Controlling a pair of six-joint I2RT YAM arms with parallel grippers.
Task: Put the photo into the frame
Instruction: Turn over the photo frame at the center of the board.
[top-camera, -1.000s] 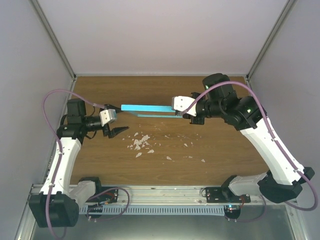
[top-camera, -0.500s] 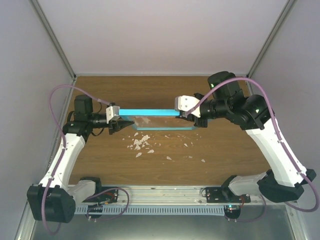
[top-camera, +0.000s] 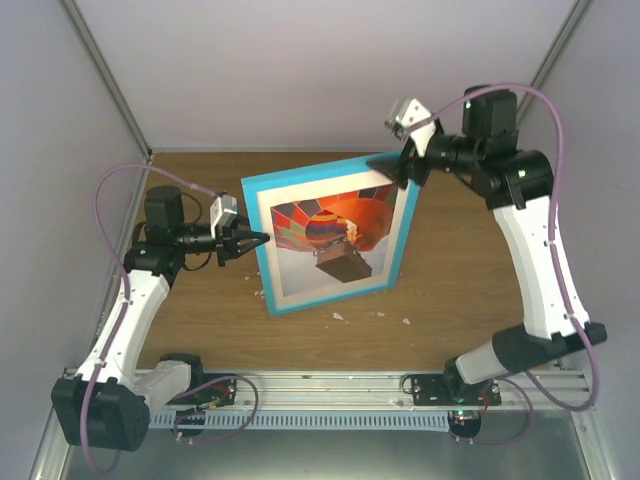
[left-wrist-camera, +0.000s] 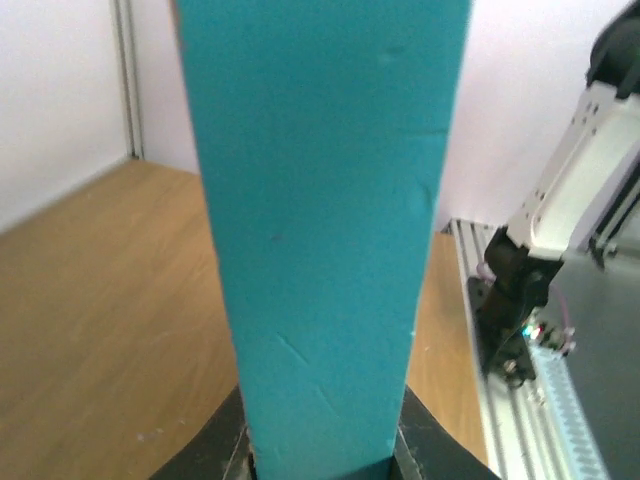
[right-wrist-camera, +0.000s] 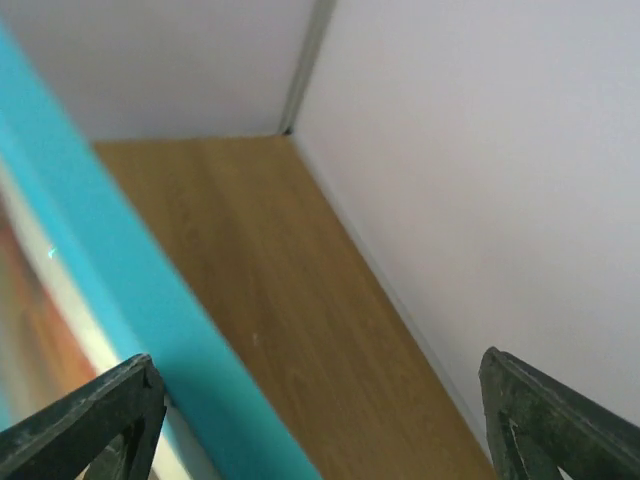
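Observation:
The photo is already inside the tilted frame, so the robot's left gripper will next lower the frame toward the wooden table (top-camera: 332, 318) (left-wrist-camera: 135, 335) and turn it flat, face up.
The teal frame (top-camera: 320, 181) hangs tilted above the wooden table, its front toward the top camera. Inside it shows the photo (top-camera: 330, 236) of an orange-red striped balloon with a brown basket. My left gripper (top-camera: 252, 240) is shut on the frame's left edge; in the left wrist view the teal frame (left-wrist-camera: 320, 200) rises from between the left gripper's (left-wrist-camera: 320, 465) fingers. My right gripper (top-camera: 405, 165) hovers at the frame's top right corner, open. In the right wrist view the right gripper (right-wrist-camera: 320, 420) has its fingers far apart, with the frame's teal edge (right-wrist-camera: 130, 290) beside the left finger.
White crumbs (top-camera: 338, 316) lie scattered on the table below the frame, one more crumb (top-camera: 406, 322) to the right. Pale walls close the table in on three sides. A metal rail (top-camera: 330, 400) runs along the near edge between the arm bases.
The frame, seen edge-on between both grippers, has swung up to show its front. My left gripper closed on its left edge. My right gripper opened and rose toward the back right.

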